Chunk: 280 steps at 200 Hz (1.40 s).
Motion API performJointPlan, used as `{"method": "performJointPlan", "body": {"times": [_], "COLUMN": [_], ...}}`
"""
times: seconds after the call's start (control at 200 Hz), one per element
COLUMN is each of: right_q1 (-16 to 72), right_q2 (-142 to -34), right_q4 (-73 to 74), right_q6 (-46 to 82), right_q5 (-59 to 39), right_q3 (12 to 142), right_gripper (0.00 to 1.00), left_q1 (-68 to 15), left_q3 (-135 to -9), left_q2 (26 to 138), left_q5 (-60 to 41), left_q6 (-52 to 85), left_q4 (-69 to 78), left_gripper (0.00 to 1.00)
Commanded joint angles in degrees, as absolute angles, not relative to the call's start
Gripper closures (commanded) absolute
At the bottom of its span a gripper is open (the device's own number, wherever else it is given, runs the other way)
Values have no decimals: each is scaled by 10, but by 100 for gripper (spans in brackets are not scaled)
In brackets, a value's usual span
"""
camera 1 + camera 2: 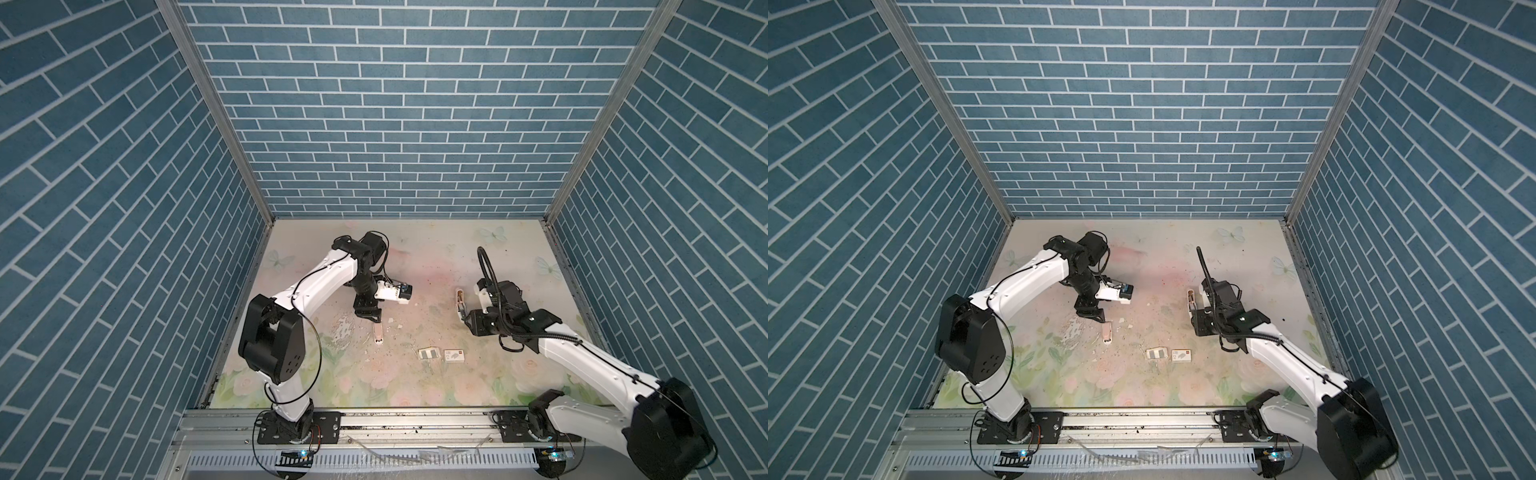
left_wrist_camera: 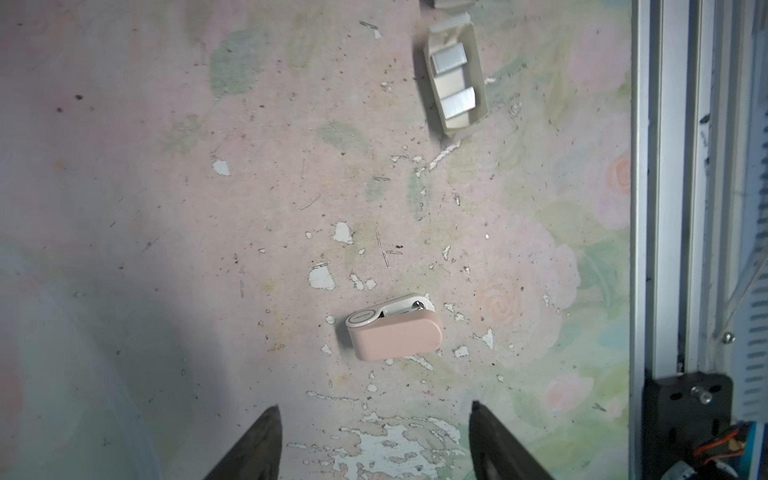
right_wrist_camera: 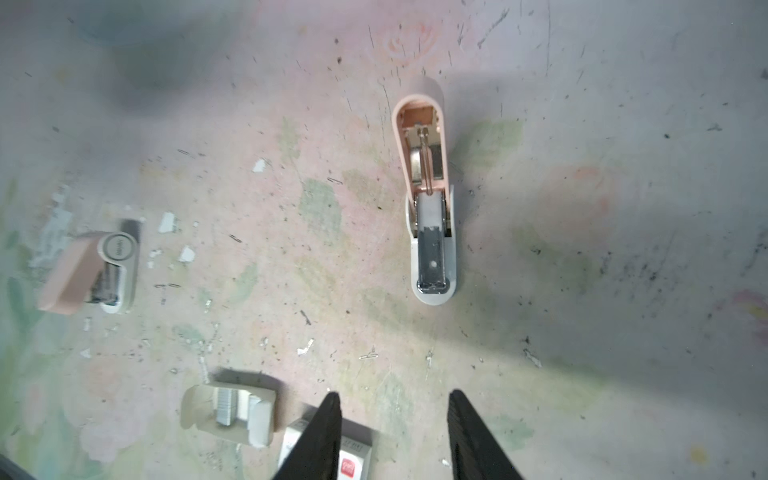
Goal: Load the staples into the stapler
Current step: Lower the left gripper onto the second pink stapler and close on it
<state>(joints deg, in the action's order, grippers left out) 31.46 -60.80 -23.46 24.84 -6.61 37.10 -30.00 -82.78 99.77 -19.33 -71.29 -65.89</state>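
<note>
The closed stapler's pink cover (image 1: 378, 329) (image 2: 398, 335) lies crosswise to my open fingers, so my left gripper should next move down and back onto it while turning.
A pink stapler (image 3: 430, 208) lies hinged open on the mat, its metal magazine exposed, also in both top views (image 1: 459, 301) (image 1: 1190, 301). My right gripper (image 3: 394, 397) (image 1: 462, 318) hovers just short of its white base end, open and empty. A second pink stapler (image 2: 395, 332) (image 1: 378, 334) (image 3: 89, 270) lies closed. My left gripper (image 2: 374, 411) (image 1: 375, 319) hangs open and empty just behind it. The staples (image 2: 448, 60) (image 3: 226, 407) are silvery strips in an open cardboard tray (image 2: 473, 66) (image 1: 429, 353) between the arms.
A small white box with a red mark (image 1: 454, 355) (image 3: 359, 451) lies beside the tray, partly under my right gripper's finger in the right wrist view. Loose single staples and paint chips litter the floral mat (image 1: 415, 266). An aluminium rail (image 2: 665, 208) runs along the front edge.
</note>
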Motion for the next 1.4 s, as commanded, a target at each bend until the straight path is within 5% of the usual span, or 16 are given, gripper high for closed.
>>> {"method": "performJointPlan", "body": {"times": [0.0,0.275,0.55,1.395], "right_q1": [316,316,316,316], "right_q2": [-541,-397,-398,-400], "right_q4": [-280,-324,-318,-300], "right_q6": [312,372,379,381], "right_q5": [-79,-54,-40,-28], "right_q3": [351,305,292,270], "right_gripper": [57,57,57,58], "left_q1": [-323,-346,-358,-373], "left_q3": [-775,-705,-704,-636], "left_q2": [993,978,994,995], "left_q5": [-148,-136,-132,-95], "left_q6": [-804,-905,-944,-908], "left_q4": [-627,-559,-544,-469], "left_gripper": [28,28,28,61]}}
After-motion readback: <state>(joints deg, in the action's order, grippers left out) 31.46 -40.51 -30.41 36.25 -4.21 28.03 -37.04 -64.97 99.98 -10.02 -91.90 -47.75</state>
